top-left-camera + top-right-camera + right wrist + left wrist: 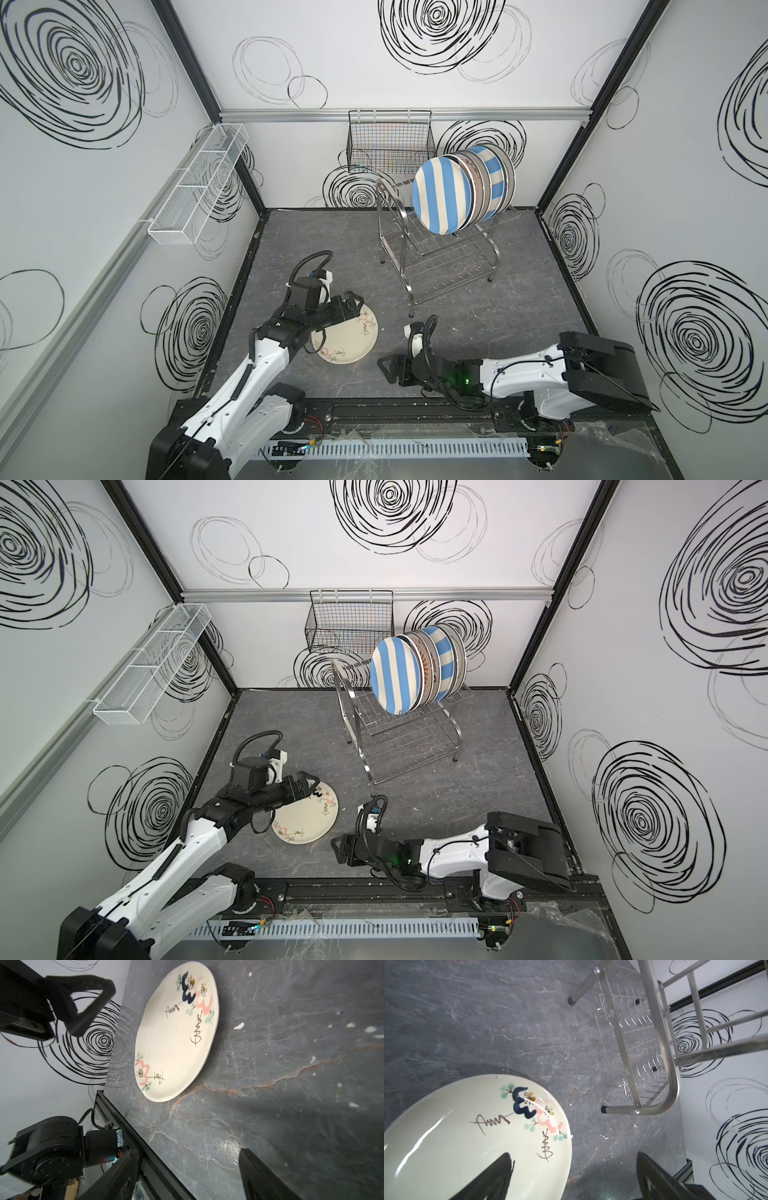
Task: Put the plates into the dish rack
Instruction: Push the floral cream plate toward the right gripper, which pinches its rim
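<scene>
The plate's nearest rim [373,340] [198,1073] is low on the table, outward of my right gripper. The gripper should next lower its open fingers and slide them outward around the rim.
A cream plate [351,338] [307,818] with pink and blue flowers and brown script lies flat on the grey table near the front left. My left gripper [356,306] [573,1155] is open at the plate's far edge, one finger [492,1178] over the plate's face and the other beyond the rim. My right gripper [384,370] [187,1151] is open and empty, low over the table to the right of the plate [176,1032], apart from it. The dish rack [436,253] [395,737] stands at the back, holding several upright plates, a blue-cream striped one [442,195] in front.
A black wire basket [388,141] hangs on the back wall behind the rack. A long white mesh tray [199,183] hangs on the left wall. The rack's near leg [604,1109] stands just beyond the plate. A black rail [374,409] runs along the table's front edge.
</scene>
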You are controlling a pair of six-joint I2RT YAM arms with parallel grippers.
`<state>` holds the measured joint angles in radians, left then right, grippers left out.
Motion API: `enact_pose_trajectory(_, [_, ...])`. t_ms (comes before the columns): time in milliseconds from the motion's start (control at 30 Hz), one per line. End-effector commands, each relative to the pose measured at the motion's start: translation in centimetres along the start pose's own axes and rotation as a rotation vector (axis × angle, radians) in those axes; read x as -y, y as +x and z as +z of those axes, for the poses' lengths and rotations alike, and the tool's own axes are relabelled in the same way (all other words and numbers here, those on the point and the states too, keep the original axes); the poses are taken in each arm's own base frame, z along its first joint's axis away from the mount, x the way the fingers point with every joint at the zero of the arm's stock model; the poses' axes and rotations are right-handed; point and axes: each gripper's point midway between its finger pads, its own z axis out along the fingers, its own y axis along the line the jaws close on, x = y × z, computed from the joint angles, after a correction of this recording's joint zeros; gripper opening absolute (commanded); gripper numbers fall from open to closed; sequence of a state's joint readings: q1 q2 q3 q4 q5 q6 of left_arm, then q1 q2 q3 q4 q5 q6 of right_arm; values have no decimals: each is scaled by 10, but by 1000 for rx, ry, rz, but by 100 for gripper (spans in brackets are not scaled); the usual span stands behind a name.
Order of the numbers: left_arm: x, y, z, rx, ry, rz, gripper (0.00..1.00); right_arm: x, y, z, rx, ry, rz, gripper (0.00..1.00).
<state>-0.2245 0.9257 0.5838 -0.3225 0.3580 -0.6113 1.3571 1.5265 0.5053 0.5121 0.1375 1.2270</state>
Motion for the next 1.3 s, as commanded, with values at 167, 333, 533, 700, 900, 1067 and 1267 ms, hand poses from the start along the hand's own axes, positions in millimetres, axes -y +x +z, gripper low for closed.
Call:
enact_pose_trajectory(167, [-3, -21, -13, 18, 57, 51, 96, -29, -34, 26, 51, -173, 111, 78])
enact_pose_trajectory(333, [-8, -23, -14, 17, 74, 31, 96, -22, -39, 46, 26, -134, 111, 78])
enact_pose_trajectory(533, [-9, -25, -15, 13, 87, 34, 96, -6, -39, 68, 2, -98, 152, 78])
enact_pose_trajectory(700, [-8, -29, -18, 19, 99, 35, 96, 2, -37, 78, -7, -122, 209, 75])
enact_pose_trajectory(900, [-11, -33, -20, 20, 111, 44, 96, 7, -34, 92, -24, -141, 255, 66])
enact_pose_trajectory(1067, [-11, -34, -19, 24, 113, 45, 96, 17, -29, 102, -42, -115, 288, 51])
enact_pose_trajectory(1267, [-11, -34, -21, 32, 115, 48, 96, 29, -28, 109, -47, -104, 329, 28])
